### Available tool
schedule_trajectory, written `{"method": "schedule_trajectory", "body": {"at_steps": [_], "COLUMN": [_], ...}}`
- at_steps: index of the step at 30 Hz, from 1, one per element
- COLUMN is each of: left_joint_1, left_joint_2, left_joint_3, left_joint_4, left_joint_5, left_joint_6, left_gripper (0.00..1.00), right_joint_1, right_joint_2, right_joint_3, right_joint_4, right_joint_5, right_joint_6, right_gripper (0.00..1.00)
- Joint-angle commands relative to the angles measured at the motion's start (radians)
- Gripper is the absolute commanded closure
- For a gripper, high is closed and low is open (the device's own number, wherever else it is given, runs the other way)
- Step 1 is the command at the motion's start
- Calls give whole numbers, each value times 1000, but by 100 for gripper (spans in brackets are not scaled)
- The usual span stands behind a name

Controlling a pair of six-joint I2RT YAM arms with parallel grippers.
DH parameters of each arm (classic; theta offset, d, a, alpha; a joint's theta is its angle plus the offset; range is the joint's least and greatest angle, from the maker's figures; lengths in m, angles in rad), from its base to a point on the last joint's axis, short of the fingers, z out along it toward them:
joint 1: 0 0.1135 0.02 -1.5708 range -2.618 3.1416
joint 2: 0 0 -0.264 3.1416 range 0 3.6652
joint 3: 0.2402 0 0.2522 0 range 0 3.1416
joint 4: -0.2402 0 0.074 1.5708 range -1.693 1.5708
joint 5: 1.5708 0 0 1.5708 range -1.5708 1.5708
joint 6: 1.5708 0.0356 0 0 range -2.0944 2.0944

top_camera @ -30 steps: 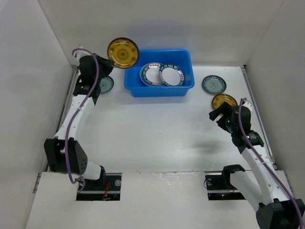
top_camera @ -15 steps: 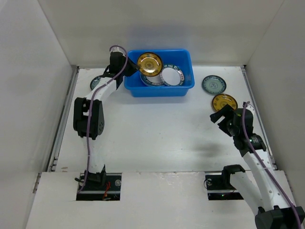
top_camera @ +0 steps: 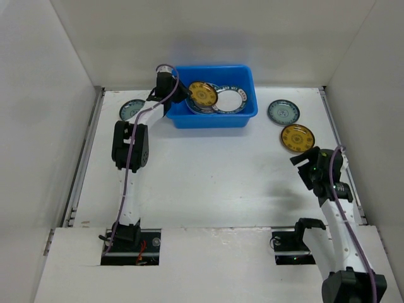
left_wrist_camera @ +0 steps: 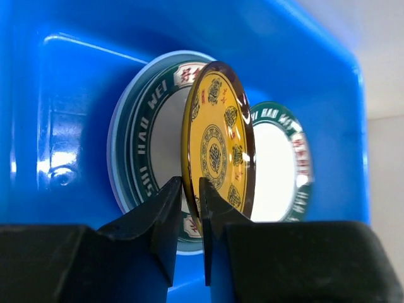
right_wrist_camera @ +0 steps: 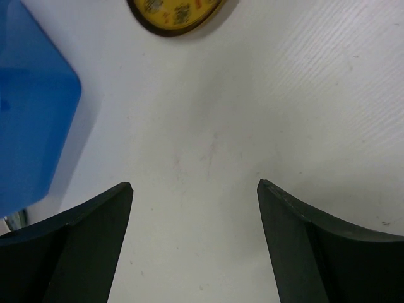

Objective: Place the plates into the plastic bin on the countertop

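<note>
My right gripper turns and moves down toward the near rim of the second yellow-brown plate [top_camera: 303, 151] [right_wrist_camera: 174, 31] next, since its open fingers still hang short over bare countertop.
The blue plastic bin [top_camera: 247, 109] stands at the back of the white countertop [top_camera: 208, 177]. My left gripper [top_camera: 183, 95] reaches in over its left wall, shut on the rim of a yellow-brown patterned plate [top_camera: 203, 93]. In the left wrist view that plate [left_wrist_camera: 218, 148] stands on edge between the jaws of the left gripper [left_wrist_camera: 190, 183], in front of two white plates with dark rims [left_wrist_camera: 151, 126] [left_wrist_camera: 278, 164]. My right gripper [top_camera: 302, 163] hangs open over bare countertop, just short of a second yellow-brown plate [top_camera: 297, 137] [right_wrist_camera: 173, 16].
A small teal plate [top_camera: 132, 110] lies left of the bin and another [top_camera: 283, 112] lies to its right. White walls close in the countertop on three sides. In the right wrist view the bin's corner [right_wrist_camera: 31, 107] shows at the left.
My left arm carried the yellow-brown plate from above the bin's back left corner down into the bin. My right gripper drew back toward the near edge, away from the other yellow-brown plate.
</note>
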State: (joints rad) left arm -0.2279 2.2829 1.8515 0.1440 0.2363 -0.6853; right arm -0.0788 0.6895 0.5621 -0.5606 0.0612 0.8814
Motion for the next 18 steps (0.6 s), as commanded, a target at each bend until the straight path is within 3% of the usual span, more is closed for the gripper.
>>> {"method": "schedule_trajectory", "body": {"at_steps": [1, 3, 7, 10, 12, 15, 16, 18], "left_joint_1": [-6, -6, -6, 2, 6, 11, 12, 17], "left_joint_2": [3, 9, -2, -19, -34, -63, -78, -105], "left_joint_3": [72, 83, 86, 87, 87, 94, 97, 98], "left_joint_4": [31, 19, 5, 2, 2, 3, 3, 3], "left_joint_5": [12, 6, -3, 1, 0, 1, 3, 4], "left_joint_6": [36, 50, 75, 78, 72, 69, 69, 63], "left_gripper": [83, 80, 60, 41, 22, 5, 0, 0], "right_joint_1": [-97, -170, -296, -333, -336, -336, -335, -330], "right_joint_2": [31, 62, 175, 280, 355, 459, 500, 566], "right_joint_3": [-13, -21, -34, -41, -38, -25, -16, 1], "right_joint_4": [68, 103, 201, 281, 341, 418, 448, 488], "right_joint_5": [-37, -53, -103, -121, -127, -149, -158, -169], "right_joint_6": [65, 82, 117, 146, 159, 182, 185, 189], "right_gripper": [15, 15, 15, 16, 17, 19, 20, 22]}}
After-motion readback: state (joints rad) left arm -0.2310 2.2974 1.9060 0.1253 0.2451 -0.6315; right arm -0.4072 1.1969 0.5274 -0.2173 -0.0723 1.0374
